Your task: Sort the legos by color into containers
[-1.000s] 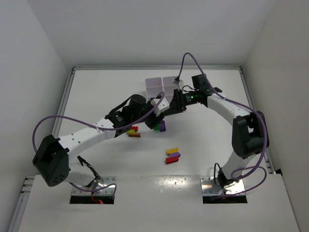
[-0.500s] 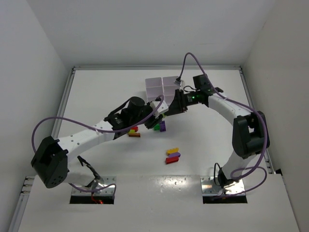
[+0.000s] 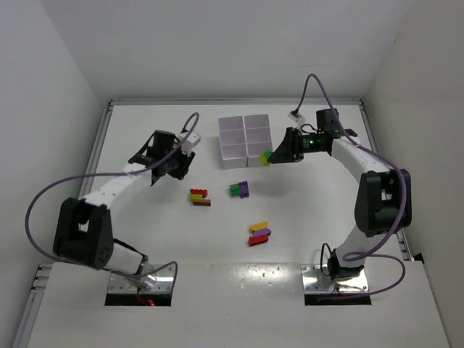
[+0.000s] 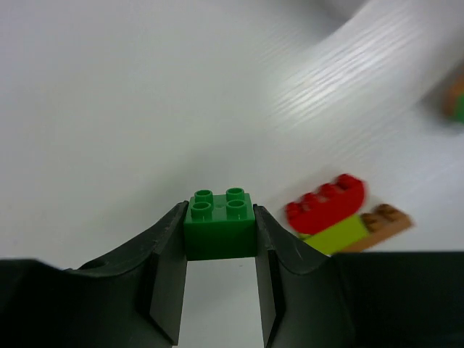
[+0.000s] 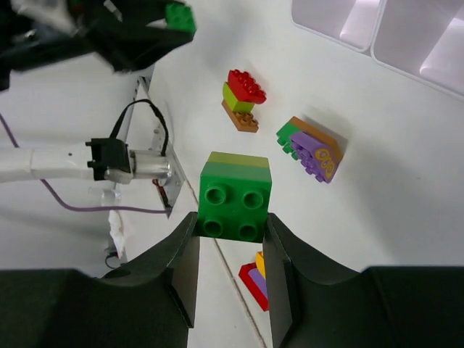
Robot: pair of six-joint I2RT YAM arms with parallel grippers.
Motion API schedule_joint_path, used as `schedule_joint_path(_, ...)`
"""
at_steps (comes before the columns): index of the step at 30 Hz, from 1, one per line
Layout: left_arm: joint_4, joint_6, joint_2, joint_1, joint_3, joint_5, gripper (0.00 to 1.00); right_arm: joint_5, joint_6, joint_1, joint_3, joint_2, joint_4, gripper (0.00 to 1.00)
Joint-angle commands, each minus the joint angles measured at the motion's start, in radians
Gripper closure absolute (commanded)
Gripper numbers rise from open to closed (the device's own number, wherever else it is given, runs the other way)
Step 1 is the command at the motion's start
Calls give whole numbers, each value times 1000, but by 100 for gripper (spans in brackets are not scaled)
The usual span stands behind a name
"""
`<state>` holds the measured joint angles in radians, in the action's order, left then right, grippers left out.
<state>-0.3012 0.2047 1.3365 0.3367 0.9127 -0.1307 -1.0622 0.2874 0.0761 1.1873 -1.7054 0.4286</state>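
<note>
I will next move my left gripper down toward the bare tabletop (image 4: 192, 159) next to the red-lime-brown stack and let go of the dark green brick (image 4: 220, 225), because that clear spot is below my fingers.
My left gripper (image 3: 183, 164) is shut on a dark green brick (image 4: 220, 225), held above the table left of the white six-cell tray (image 3: 245, 135). My right gripper (image 3: 270, 156) is shut on a green brick with a lime brick stuck to it (image 5: 235, 196), just off the tray's right front corner. On the table lie a red-lime-brown stack (image 3: 199, 197), a green-purple-orange cluster (image 3: 240, 190) and a yellow-purple-red stack (image 3: 259, 233). The tray's cells look empty in the top view and at the right wrist view's upper right (image 5: 391, 29).
The red-lime-brown stack (image 4: 341, 214) lies right of my left fingers. The right wrist view also shows it (image 5: 243, 98), the purple cluster (image 5: 312, 148) and the left gripper with its green brick (image 5: 177, 14). White walls enclose the table on three sides.
The two grippers were together in front of the tray; now they are apart. The left arm swung far left with a green brick, the right drew back right with the green-lime piece.
</note>
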Motion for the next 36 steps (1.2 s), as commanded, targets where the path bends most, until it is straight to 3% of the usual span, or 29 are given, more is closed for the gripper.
schedule_joint_path(1, -78, -57, 134, -103, 46, 45, 83, 14, -47, 7, 8, 49, 16, 100)
schedule_joint_path(6, -87, -119, 344, -185, 149, 54, 78, 24, -91, 7, 29, 49, 51, 100)
schedule_joint_path(14, -87, -176, 472, -196, 242, 63, 44, 33, -123, 17, 29, 67, 70, 100)
schedule_joint_path(18, -38, -104, 400, -235, 203, -122, 32, 24, -111, 17, 29, 67, 70, 100)
schedule_joint_path(21, -18, -7, 242, -255, 152, -393, 30, -33, -51, 36, 29, 56, 3, 100)
schedule_joint_path(22, -18, 7, 172, -255, 152, -564, 30, -50, -6, 36, 29, 56, -20, 100)
schedule_joint_path(25, -78, 32, 110, -245, 156, -838, 30, -111, 45, 85, 31, 36, -96, 100)
schedule_joint_path(27, -128, 32, 99, -205, 185, -929, 30, -133, 45, 128, 49, 13, -105, 100)
schedule_joint_path(31, -138, -24, 99, -114, 195, -1011, 30, -186, 123, 201, 103, -37, -180, 100)
schedule_joint_path(36, -138, 13, 41, -28, 186, -893, 30, -215, 206, 258, 156, -74, -264, 100)
